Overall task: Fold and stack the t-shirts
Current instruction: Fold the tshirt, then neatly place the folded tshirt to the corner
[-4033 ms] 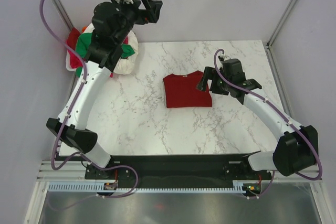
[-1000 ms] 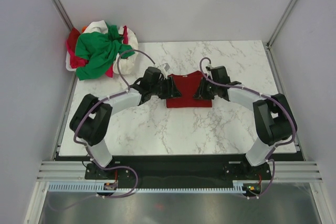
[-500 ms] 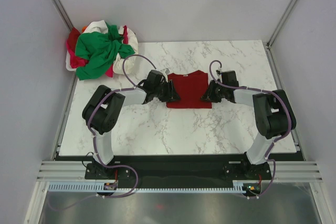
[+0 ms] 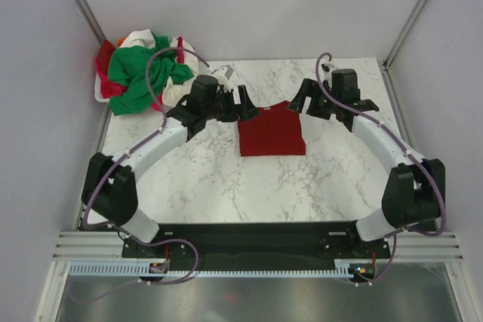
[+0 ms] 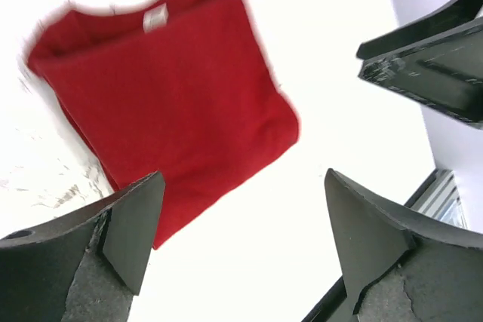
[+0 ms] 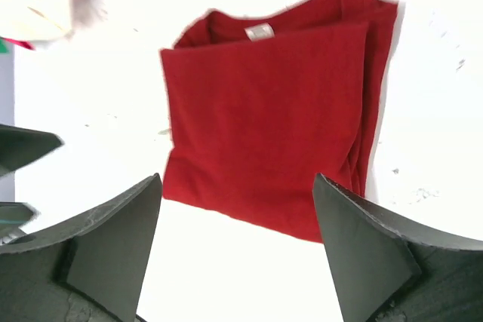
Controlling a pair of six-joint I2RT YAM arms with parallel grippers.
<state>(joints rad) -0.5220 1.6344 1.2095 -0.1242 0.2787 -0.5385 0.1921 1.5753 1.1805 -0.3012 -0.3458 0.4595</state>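
Note:
My right gripper is at the far end of the dark red t-shirt [image 4: 272,130], folded, and should next move back and down onto its near corner opposite the heap.
The dark red t-shirt [image 4: 272,130] lies folded into a rectangle on the marble table, its small white tag [image 5: 156,16] at the collar. It also shows in the left wrist view [image 5: 162,103] and the right wrist view [image 6: 275,115]. My left gripper [image 4: 243,105] is open and empty, raised above the shirt's left far corner. My right gripper [image 4: 302,101] is open and empty, raised above the shirt's right far corner. The bright green t-shirt [image 4: 139,72], a white one [image 4: 142,38] and a pinkish-red one [image 4: 106,56] lie crumpled in a heap at the far left.
The heap of shirts hangs over the table's far left corner against the wall. The marble table [image 4: 226,179] has grey walls left, right and behind. A black rail [image 4: 249,235] runs along its near edge.
Both grippers have risen from the folded red shirt's side edges and drawn back toward its far corners. The shirt stays flat where it was.

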